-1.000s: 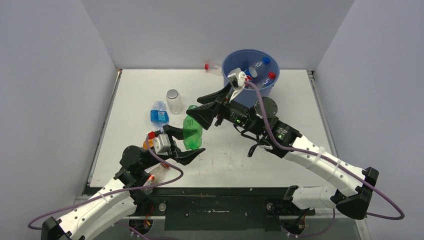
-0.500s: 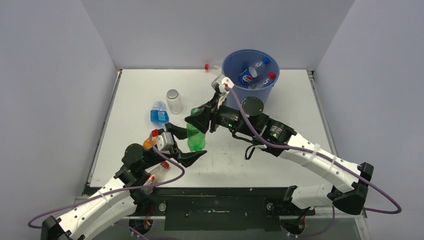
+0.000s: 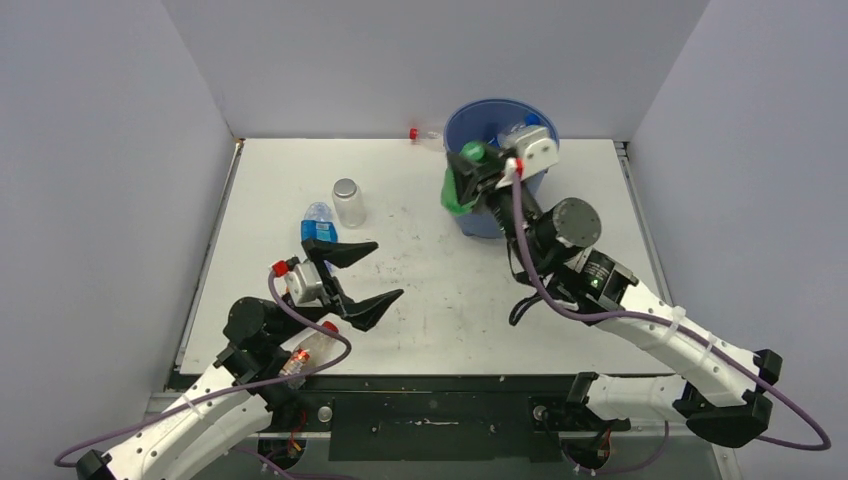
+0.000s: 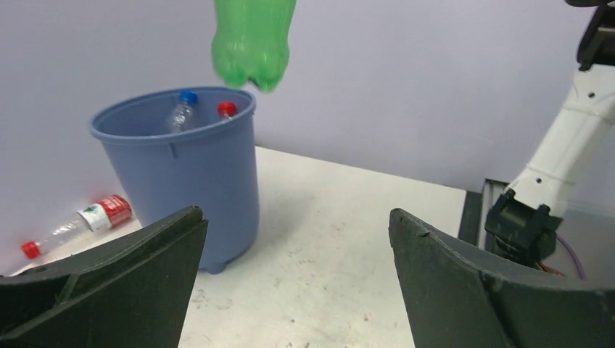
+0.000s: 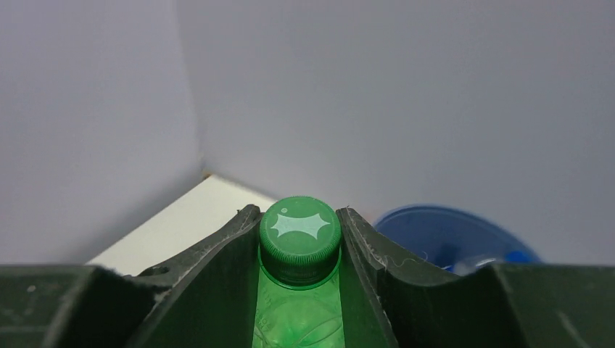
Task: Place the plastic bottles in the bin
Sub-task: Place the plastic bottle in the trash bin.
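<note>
The right gripper carries the green bottle (image 3: 458, 190) outward over the blue bin's opening (image 3: 490, 122) next, then lowers inside to release it. The bottle still hangs, base by the bin's rim.
My right gripper (image 3: 468, 170) is shut on the neck of a green bottle (image 3: 458, 190) and holds it cap-up in the air at the left rim of the blue bin (image 3: 500, 103). In the right wrist view the fingers clamp just under the green cap (image 5: 299, 232), with the bin (image 5: 450, 232) behind. The left wrist view shows the green bottle (image 4: 252, 36) hanging above the bin (image 4: 174, 167), which holds bottles with a blue cap (image 4: 187, 96) and a red cap (image 4: 226, 109). My left gripper (image 3: 385, 270) is open and empty over the table (image 4: 296, 212).
A blue-labelled bottle (image 3: 318, 226) and a clear bottle with a grey cap (image 3: 348, 201) stand left of centre. A red-capped bottle (image 3: 424, 134) lies at the back wall, also in the left wrist view (image 4: 80, 217). Another red-capped bottle (image 3: 305, 350) lies by my left arm.
My right gripper has taken the green bottle from my left gripper and brought it up and right to the bin's rim. My left gripper has let go of the green bottle and drawn back slightly left, now open.
</note>
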Robot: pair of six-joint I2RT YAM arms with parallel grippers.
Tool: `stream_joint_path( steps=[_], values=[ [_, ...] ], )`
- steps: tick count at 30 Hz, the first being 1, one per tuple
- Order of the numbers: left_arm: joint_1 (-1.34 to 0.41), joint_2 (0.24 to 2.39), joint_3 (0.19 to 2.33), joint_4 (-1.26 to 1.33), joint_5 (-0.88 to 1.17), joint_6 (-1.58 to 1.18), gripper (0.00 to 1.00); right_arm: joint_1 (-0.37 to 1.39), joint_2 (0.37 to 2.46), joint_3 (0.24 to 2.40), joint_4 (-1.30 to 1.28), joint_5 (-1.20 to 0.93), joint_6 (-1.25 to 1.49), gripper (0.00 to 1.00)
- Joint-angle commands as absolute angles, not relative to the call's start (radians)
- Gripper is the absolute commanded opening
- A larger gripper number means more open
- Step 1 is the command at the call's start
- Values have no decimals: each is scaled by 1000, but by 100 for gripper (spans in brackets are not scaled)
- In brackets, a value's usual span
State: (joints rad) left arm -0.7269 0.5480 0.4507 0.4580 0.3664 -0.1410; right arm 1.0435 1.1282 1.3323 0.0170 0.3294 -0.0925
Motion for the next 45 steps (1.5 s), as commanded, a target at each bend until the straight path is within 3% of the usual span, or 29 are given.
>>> stream_joint_path(
  steps=[1,8,13,27,37,45],
  values=[
    [-730,512,442,515,247,-114,96,887,1149,1381,345,568,-258,5],
    [-737,556,452,496,232,-109,96,504,1334,1319,554,571,-84,5],
    [-763,594,460,479,240,-103,96,357,1447,1314,572,476,48,5],
    [-776,590,467,477,246,-100,96,274,1582,1292,343,343,175,5],
    [-776,601,471,477,265,-107,96,271,1577,1349,286,37,293,5],
    [-781,607,469,482,268,-110,96,274,1532,1370,395,144,282,5]
  ],
)
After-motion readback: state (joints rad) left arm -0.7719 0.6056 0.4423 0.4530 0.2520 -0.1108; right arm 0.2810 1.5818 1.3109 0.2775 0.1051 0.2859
